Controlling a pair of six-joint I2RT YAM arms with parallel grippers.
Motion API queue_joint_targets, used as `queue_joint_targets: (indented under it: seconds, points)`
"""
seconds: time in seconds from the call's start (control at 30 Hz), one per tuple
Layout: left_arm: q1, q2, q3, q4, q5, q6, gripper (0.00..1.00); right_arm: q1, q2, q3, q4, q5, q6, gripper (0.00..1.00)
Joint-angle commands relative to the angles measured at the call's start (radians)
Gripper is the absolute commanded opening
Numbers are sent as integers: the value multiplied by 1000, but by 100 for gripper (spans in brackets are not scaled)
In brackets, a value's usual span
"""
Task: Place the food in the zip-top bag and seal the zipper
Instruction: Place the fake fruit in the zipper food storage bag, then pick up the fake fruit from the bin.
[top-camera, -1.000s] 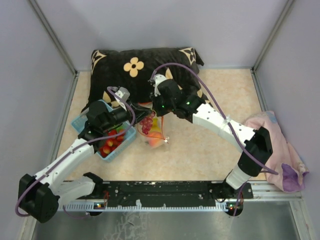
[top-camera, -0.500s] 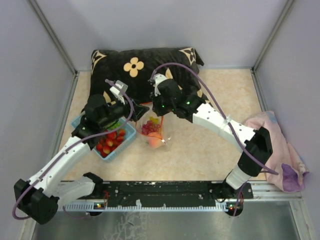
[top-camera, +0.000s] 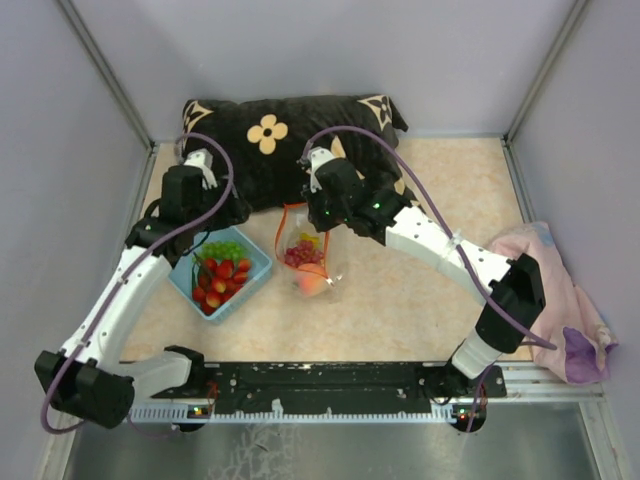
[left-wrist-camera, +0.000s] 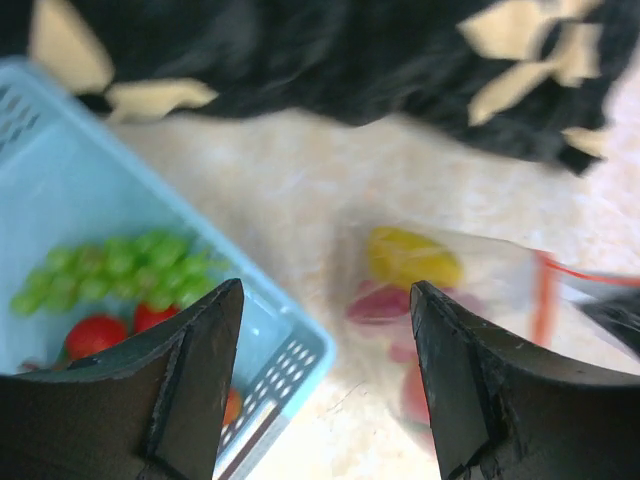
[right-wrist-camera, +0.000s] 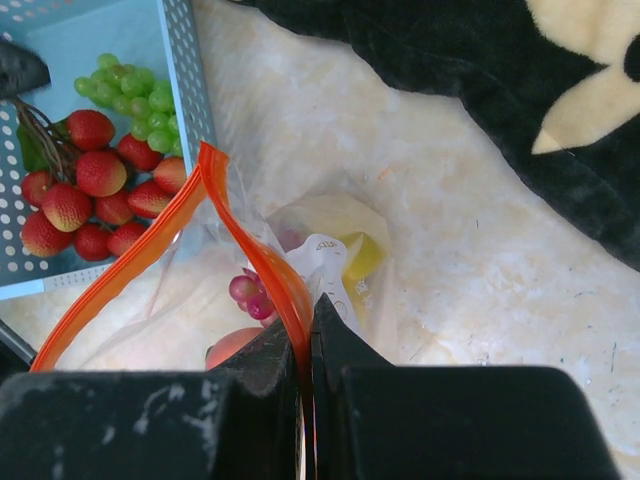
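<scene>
The green grapes (left-wrist-camera: 110, 270) are still out of the bag, so my left gripper should move down and to the left in the wrist view onto them.
The clear zip-top bag (top-camera: 305, 262) lies on the table between the arms. In it are a yellow fruit (right-wrist-camera: 362, 252), dark red grapes (right-wrist-camera: 250, 293) and an orange peach (right-wrist-camera: 232, 350). Its orange zipper (right-wrist-camera: 245, 240) gapes open, and my right gripper (right-wrist-camera: 310, 312) is shut on one side of the strip, holding the mouth up. More food sits in the light blue basket (top-camera: 255, 272): green grapes (left-wrist-camera: 110, 270) and red strawberries (right-wrist-camera: 90, 185). My left gripper (left-wrist-camera: 325, 287) is open and empty, raised over the basket's far corner by the pillow.
A black pillow with cream flowers (top-camera: 270, 140) lies along the back, just behind both grippers. A pink cloth (top-camera: 560, 290) is bunched at the right edge. Grey walls close in the left, back and right sides.
My left gripper opened, left the red grapes in the bag, and pulled back to the left and up over the basket's far side. The right gripper kept its hold on the zipper.
</scene>
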Motion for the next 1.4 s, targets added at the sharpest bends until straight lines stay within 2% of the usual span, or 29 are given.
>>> queue_joint_targets:
  seconds: [0.0,0.17,0.33,0.7,0.87,1.1,1.37]
  points:
    - [142,16,-17,-182,4,-173,73,-9,-36,33,6,25,-30,4]
    - [154,24,-72,-188,-87,-423,75,-10,-45,9,14,13,-38,4]
    - [154,121,-43,-332,-207,-676,72,-9,-49,-14,22,1,-48,4]
    - [160,372,-7,-371,-268,-877,71,-20,-75,-52,37,-29,-76,4]
    - [174,488,38,-392,-310,-888,71,-20,-78,-59,38,-50,-81,4]
    - [199,563,101,-387,-337,-882,71,-20,-93,-24,9,-51,-101,4]
    - [250,620,73,-323,-319,-841,70,-20,-87,-4,5,-42,-101,4]
